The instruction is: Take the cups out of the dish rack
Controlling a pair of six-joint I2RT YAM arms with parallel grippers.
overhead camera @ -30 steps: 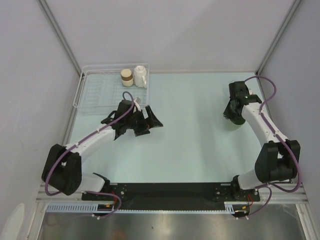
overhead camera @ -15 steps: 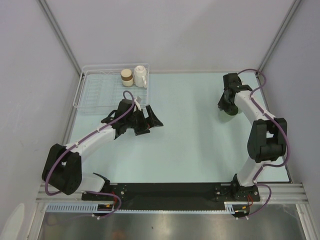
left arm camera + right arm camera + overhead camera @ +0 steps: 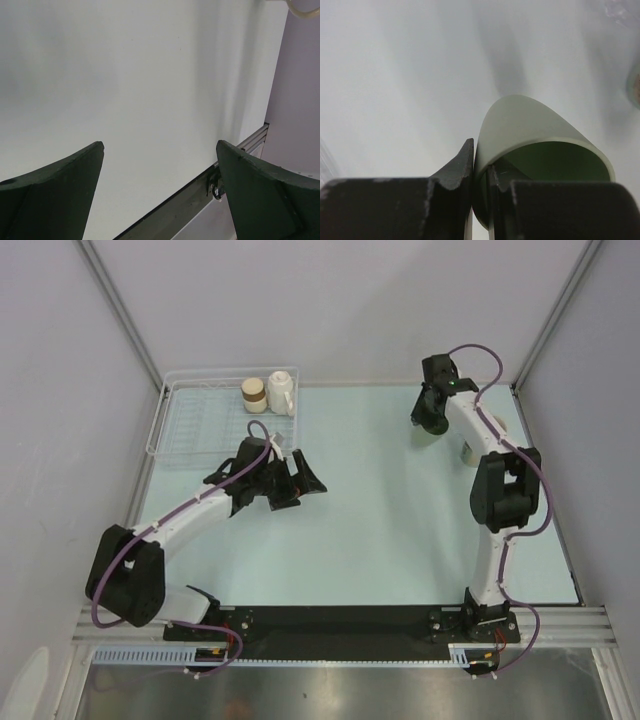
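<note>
My right gripper holds the pale green cup's side. It will next move down to the bare tabletop [image 3: 442, 439] [image 3: 554, 72] beside the pale cup and let go there, because that spot below is free of cups.
The dish rack [image 3: 190, 425] lies at the far left of the table. A brown and beige cup [image 3: 253, 394] and a white cup [image 3: 281, 392] stand in its far right corner. My right gripper [image 3: 426, 420] [image 3: 481, 155] hangs over the far right of the table, shut on the wall of the pale green cup [image 3: 535, 125], with one finger inside and one outside. In the top view that cup is mostly hidden under the gripper. My left gripper [image 3: 299, 487] [image 3: 160, 145] is open and empty, just in front of the rack's near right corner.
A pale cup [image 3: 466, 449] stands on the table beside my right arm, and a faint clear ring [image 3: 498, 429] sits just beyond it. The enclosure walls close in on the left, back and right. The black rail [image 3: 340, 620] runs along the near edge.
My right arm has swung from the right side toward the far middle, carrying the pale green cup. The left arm has not moved.
</note>
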